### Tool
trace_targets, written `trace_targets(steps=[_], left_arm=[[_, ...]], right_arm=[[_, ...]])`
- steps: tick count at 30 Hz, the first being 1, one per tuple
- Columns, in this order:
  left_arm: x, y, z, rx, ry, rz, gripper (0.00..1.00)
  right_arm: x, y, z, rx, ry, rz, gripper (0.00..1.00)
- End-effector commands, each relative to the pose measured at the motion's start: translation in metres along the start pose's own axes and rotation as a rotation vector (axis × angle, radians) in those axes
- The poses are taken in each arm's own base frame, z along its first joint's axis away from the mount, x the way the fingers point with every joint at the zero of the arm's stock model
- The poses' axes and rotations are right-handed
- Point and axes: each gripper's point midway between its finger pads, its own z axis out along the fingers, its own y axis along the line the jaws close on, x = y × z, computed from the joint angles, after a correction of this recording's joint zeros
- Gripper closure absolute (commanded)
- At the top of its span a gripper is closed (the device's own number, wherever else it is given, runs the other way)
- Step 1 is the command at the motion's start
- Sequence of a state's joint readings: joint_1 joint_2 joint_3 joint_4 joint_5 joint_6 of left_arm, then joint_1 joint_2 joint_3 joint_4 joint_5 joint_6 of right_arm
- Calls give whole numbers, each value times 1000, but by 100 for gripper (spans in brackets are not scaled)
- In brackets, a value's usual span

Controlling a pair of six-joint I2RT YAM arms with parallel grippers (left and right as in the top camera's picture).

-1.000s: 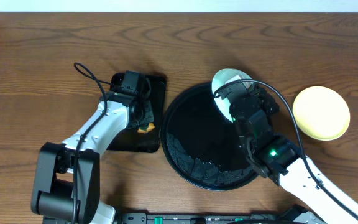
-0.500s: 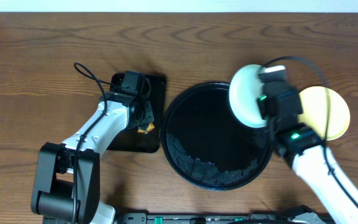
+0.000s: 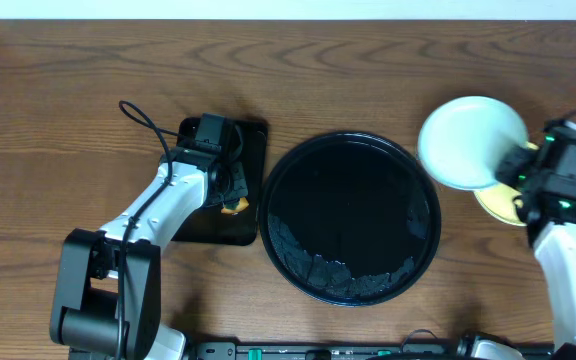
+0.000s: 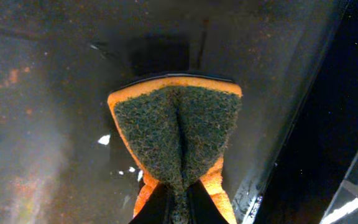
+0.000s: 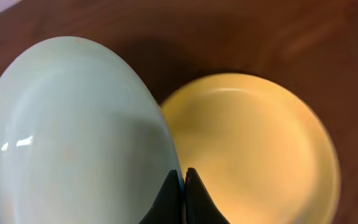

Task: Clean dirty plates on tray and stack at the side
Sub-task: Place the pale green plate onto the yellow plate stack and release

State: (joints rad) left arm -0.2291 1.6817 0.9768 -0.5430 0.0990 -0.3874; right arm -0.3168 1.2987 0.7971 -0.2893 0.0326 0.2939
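Note:
My right gripper first shifts to the right in the overhead view next, then down onto the pale yellow plate [image 5: 253, 152], as the held plate only partly covers it.
My right gripper [image 3: 516, 168] is shut on the rim of a pale bluish-white plate [image 3: 468, 142] and holds it tilted in the air, right of the round black tray [image 3: 350, 218]. In the right wrist view the gripper [image 5: 184, 177] pinches that plate [image 5: 73, 130] above the pale yellow plate [image 5: 253, 152], which lies on the wood at the right [image 3: 496, 203]. The round tray holds no plates. My left gripper [image 4: 178, 202] is shut on an orange sponge with a dark green scrub face [image 4: 176, 134], over the rectangular black tray [image 3: 253, 135]. A third plate is not in view.
Wet streaks and droplets lie on the round tray's front part [image 3: 318, 270]. The rectangular tray's surface [image 4: 48, 124] looks wet and speckled. Bare wooden table lies behind and to the far left [image 3: 48, 100].
My right gripper has carried the bluish-white plate from the tray's back right edge rightward, off the tray, to above the yellow plate. The left arm has not moved.

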Motion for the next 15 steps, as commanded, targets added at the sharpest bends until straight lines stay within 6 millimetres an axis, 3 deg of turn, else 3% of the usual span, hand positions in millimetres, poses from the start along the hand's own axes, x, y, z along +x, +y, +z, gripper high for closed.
trace_targets(steps=[1,8,15], left_arm=[[-2,2,-1,-6,-1,7,92],[0,3,-1,-10,7,7,92],[0,3,-1,-11,10,6,92]], right_arm=[[-1,-32,6,46,22,193,99],[15,-84,28,150,87,348,99],[20,-101,39,183,102,380,99]])
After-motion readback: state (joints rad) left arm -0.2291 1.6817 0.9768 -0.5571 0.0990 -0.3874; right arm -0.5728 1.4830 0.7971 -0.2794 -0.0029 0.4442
